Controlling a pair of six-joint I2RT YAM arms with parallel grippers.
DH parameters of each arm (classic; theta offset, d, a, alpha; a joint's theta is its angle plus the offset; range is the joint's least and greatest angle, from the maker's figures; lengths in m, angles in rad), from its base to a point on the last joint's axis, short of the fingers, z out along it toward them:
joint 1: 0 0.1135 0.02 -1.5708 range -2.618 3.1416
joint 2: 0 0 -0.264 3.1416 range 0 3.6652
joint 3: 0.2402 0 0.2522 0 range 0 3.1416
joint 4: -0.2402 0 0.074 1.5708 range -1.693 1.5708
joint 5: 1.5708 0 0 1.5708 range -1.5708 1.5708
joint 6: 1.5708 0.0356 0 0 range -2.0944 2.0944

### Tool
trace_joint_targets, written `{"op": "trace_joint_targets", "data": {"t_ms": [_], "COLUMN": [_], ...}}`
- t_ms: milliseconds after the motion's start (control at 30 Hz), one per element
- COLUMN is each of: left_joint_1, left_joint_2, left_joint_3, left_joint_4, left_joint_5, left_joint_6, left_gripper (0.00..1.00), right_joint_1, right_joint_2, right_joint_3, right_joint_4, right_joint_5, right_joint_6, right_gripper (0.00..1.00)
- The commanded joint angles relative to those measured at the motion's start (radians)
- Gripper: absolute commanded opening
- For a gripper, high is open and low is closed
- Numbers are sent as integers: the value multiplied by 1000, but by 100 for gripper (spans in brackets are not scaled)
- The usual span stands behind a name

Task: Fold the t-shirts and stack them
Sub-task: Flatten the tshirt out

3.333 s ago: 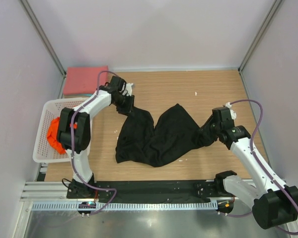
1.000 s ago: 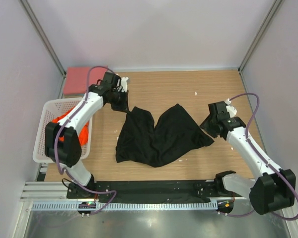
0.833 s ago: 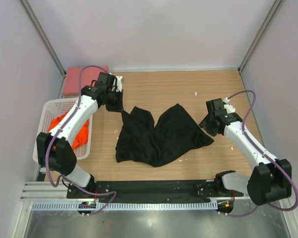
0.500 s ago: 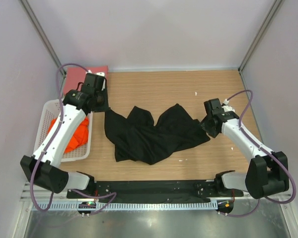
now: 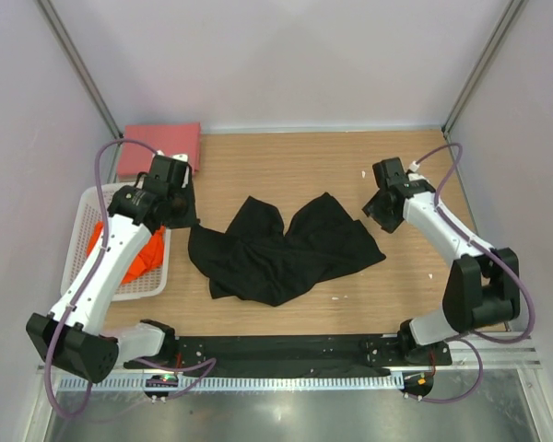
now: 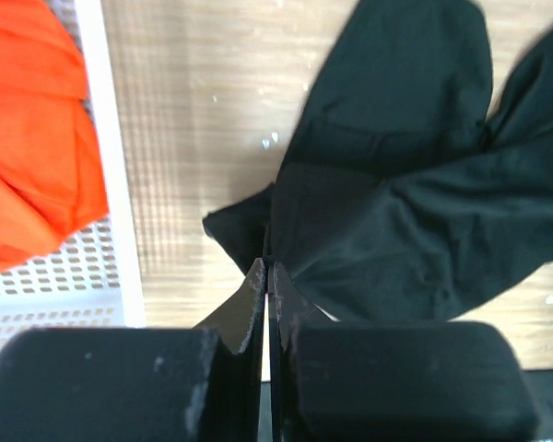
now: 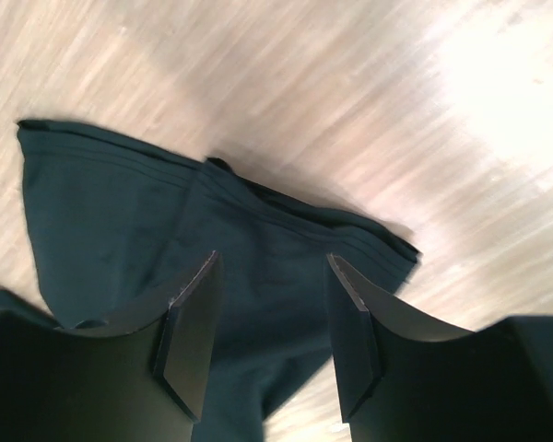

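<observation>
My right gripper moves down and to the left in the top view next, since the shirt's opposite corner is held and the shirt edge's small fold lies that way.
A black t-shirt (image 5: 281,253) (image 6: 405,184) lies crumpled in the middle of the table. My left gripper (image 5: 182,221) (image 6: 267,269) is shut on its left corner, and the cloth fans out from the pinched jaws. My right gripper (image 5: 372,212) (image 7: 273,267) hovers open over the shirt's right sleeve (image 7: 203,230), with nothing between its fingers. A pinkish-red t-shirt (image 5: 161,147) lies folded at the back left corner. An orange t-shirt (image 5: 134,253) (image 6: 28,138) sits bunched in the basket.
The white mesh basket (image 5: 88,281) (image 6: 111,184) stands at the table's left edge, right beside my left gripper. Grey walls close in the table at the back and on both sides. A black rail (image 5: 286,348) runs along the near edge.
My left gripper has dragged the black shirt's corner left and nearer, towards the basket. My right gripper has let go, opened wider and drawn back to the shirt's right edge.
</observation>
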Motion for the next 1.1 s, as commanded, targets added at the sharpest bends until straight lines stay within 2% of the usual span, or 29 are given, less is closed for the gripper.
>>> {"op": "trace_joint_targets", "data": {"t_ms": [0, 200, 467, 833, 1067], "left_joint_1": [1, 1, 1, 1, 1], "left_joint_2": [-52, -88, -124, -158, -158], "left_joint_3": [-37, -109, -141, -163, -181], "left_joint_4": [10, 40, 53, 69, 80], "left_joint_5": [69, 120, 137, 137, 137], "left_joint_6": [-14, -12, 2, 8, 8], "left_gripper": [0, 0, 0, 0, 0], "right_joint_1": [-3, -1, 5, 20, 19], "right_joint_2": [130, 371, 508, 629, 661], "right_joint_3": [116, 325, 463, 523, 506], "right_joint_4": [-31, -170, -235, -335, -301], "right_joint_5": [-7, -21, -61, -41, 3], "right_joint_6": [23, 65, 137, 181, 185], "right_gripper": [54, 48, 45, 43, 38]}}
